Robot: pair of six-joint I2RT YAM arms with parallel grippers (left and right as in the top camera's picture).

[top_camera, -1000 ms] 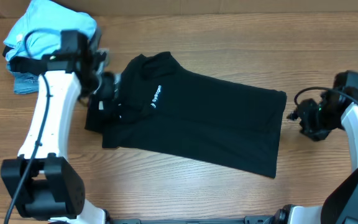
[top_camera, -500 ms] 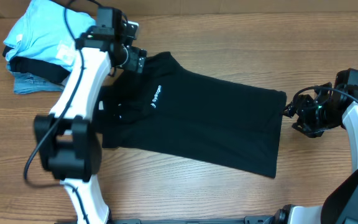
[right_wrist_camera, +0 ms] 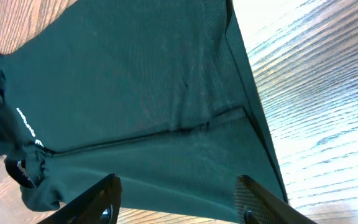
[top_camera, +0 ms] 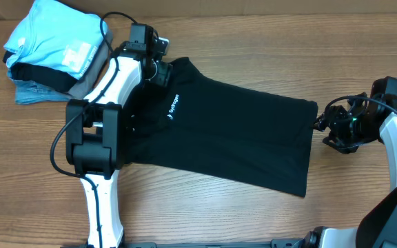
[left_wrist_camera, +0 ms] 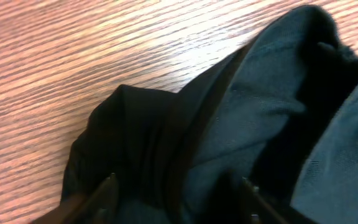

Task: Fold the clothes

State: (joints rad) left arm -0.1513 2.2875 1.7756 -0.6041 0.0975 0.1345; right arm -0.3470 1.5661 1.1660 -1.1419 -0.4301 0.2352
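I should next move my right gripper outward along the hem, then down onto the far hem corner (top_camera: 313, 106).
The black short-sleeved collared shirt (top_camera: 233, 131) lies spread across the middle of the table. Its collar is at the upper left, its white chest logo (top_camera: 173, 109) faces up, and its hem is at the right. My left gripper (top_camera: 160, 69) is at the shirt's back sleeve. In the left wrist view its fingers (left_wrist_camera: 179, 194) are open over rumpled black fabric (left_wrist_camera: 260, 106). My right gripper (top_camera: 327, 128) hovers just off the hem's right edge. In the right wrist view its fingers (right_wrist_camera: 178, 200) are open and empty above the shirt (right_wrist_camera: 135, 93).
A stack of folded garments sits at the back left, with a light-blue one (top_camera: 54, 31) on top and grey and denim pieces (top_camera: 29, 93) beneath. The bare wooden table (top_camera: 205, 213) surrounds the shirt. The left arm's forearm (top_camera: 95, 148) reaches over the shirt's left end.
My left gripper has swung from the shirt's collar area back and right to the back sleeve. My right gripper has edged slightly left toward the hem. The shirt has not moved.
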